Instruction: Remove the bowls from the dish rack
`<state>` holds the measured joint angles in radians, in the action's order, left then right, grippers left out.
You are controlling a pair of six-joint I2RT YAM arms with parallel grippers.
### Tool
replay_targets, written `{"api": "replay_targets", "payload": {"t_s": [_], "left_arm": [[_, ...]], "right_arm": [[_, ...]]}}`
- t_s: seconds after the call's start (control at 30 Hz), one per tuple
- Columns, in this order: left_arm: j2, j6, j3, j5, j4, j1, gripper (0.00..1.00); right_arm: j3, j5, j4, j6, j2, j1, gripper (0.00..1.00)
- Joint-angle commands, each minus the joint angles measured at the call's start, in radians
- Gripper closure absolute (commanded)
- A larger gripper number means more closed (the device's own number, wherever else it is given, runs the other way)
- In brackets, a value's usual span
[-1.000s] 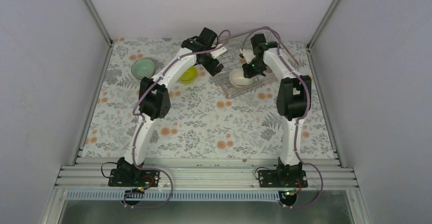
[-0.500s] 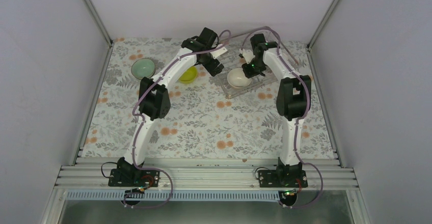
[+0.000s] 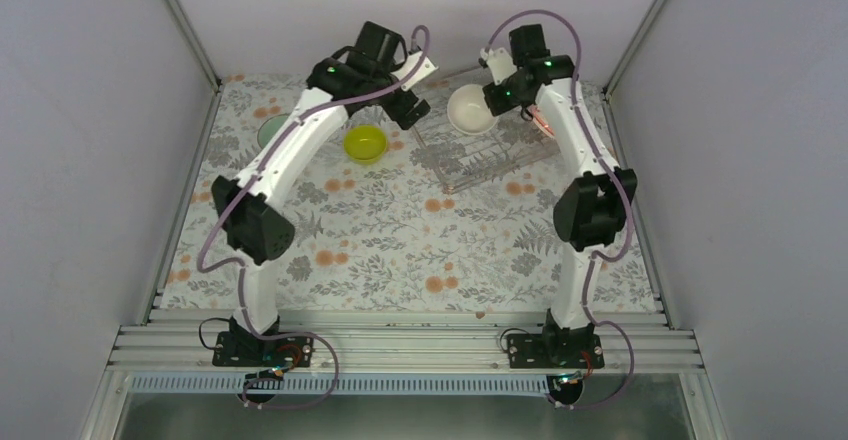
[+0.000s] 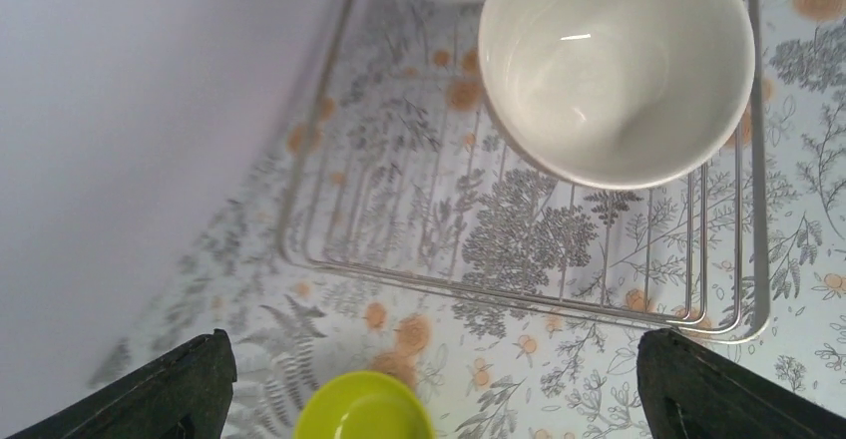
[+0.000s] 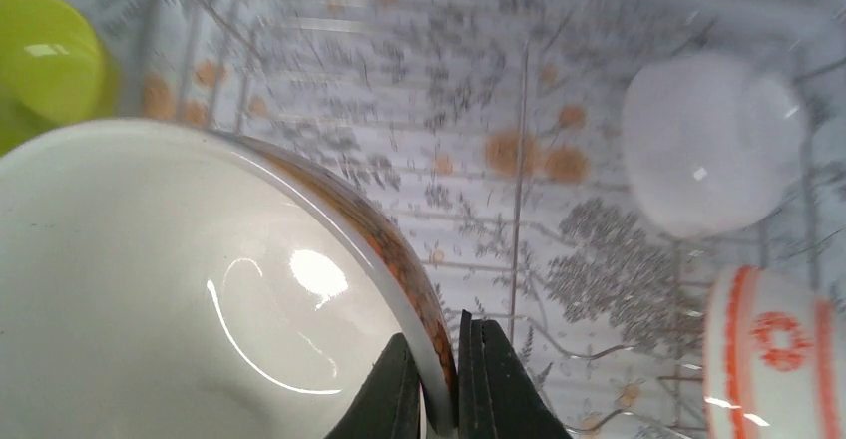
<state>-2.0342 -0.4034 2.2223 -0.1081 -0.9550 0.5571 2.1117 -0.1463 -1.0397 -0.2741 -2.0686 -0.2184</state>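
Observation:
The white bowl (image 3: 468,110) will go to the left in the top view with my right gripper next, then down into the yellow-green bowl (image 3: 365,143) to be let go, because that one is empty.
My right gripper (image 3: 490,100) is shut on the rim of a white bowl (image 3: 468,110) with an orange-brown outside. It holds the bowl tilted in the air above the silver wire dish rack (image 3: 472,165). In the right wrist view the fingers (image 5: 394,399) pinch the rim of the bowl (image 5: 170,299). A bowl with red-orange pattern (image 5: 773,359) and a white rounded bowl-like thing (image 5: 713,145) lie in the rack (image 5: 521,160). My left gripper (image 3: 408,108) is open and empty, raised left of the rack. The yellow-green bowl (image 3: 365,143) sits on the table below it. The mint green bowl (image 3: 264,134) is mostly hidden behind the left arm.
The left wrist view shows the held white bowl (image 4: 614,70) over the rack (image 4: 519,289), and the yellow-green bowl (image 4: 364,411) between my wide-apart fingers (image 4: 170,389). The floral tablecloth (image 3: 400,240) covers the table. Grey walls close in the back and both sides.
The right gripper has lifted the white bowl up out of the rack and toward the back. The left arm has risen and swung back, uncovering the yellow-green bowl.

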Motion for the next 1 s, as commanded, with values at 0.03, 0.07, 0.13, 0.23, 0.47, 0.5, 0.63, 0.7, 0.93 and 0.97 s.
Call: {"api": "replay_targets", "payload": {"t_s": [0.03, 0.07, 0.13, 0.23, 0.47, 0.5, 0.63, 0.7, 0.93, 0.97], "left_arm": [[0.132, -0.025, -0.088, 0.033, -0.009, -0.06, 0.0], [0.167, -0.026, -0.132, 0.033, 0.008, -0.081, 0.0], [0.239, -0.028, -0.215, 0.036, 0.039, -0.133, 0.0], [0.329, -0.026, -0.314, 0.015, 0.066, -0.235, 0.0], [0.483, -0.036, -0.526, -0.026, 0.116, -0.415, 0.0], [0.501, -0.038, -0.551, -0.03, 0.122, -0.435, 0.0], [0.56, -0.045, -0.644, -0.057, 0.149, -0.514, 0.0], [0.584, -0.05, -0.686, -0.066, 0.16, -0.544, 0.0], [0.636, -0.073, -0.783, -0.118, 0.179, -0.664, 0.0], [0.638, -0.076, -0.792, -0.128, 0.182, -0.68, 0.0]], "right_arm": [[0.097, -0.103, 0.054, 0.025, 0.12, -0.041, 0.97], [0.109, -0.116, 0.062, 0.026, 0.125, -0.057, 0.97], [0.131, -0.13, 0.081, 0.024, 0.128, -0.099, 0.97], [0.167, -0.102, 0.099, 0.014, 0.09, -0.191, 0.97], [0.278, -0.03, 0.133, 0.012, -0.077, -0.347, 0.97], [0.288, -0.024, 0.154, 0.016, -0.096, -0.363, 0.97], [0.314, -0.021, 0.277, 0.04, -0.154, -0.384, 0.97], [0.339, 0.003, 0.317, 0.043, -0.193, -0.388, 0.97], [0.31, 0.05, 0.393, 0.021, -0.309, -0.389, 0.98], [0.295, 0.05, 0.416, 0.022, -0.317, -0.389, 0.98]]}}
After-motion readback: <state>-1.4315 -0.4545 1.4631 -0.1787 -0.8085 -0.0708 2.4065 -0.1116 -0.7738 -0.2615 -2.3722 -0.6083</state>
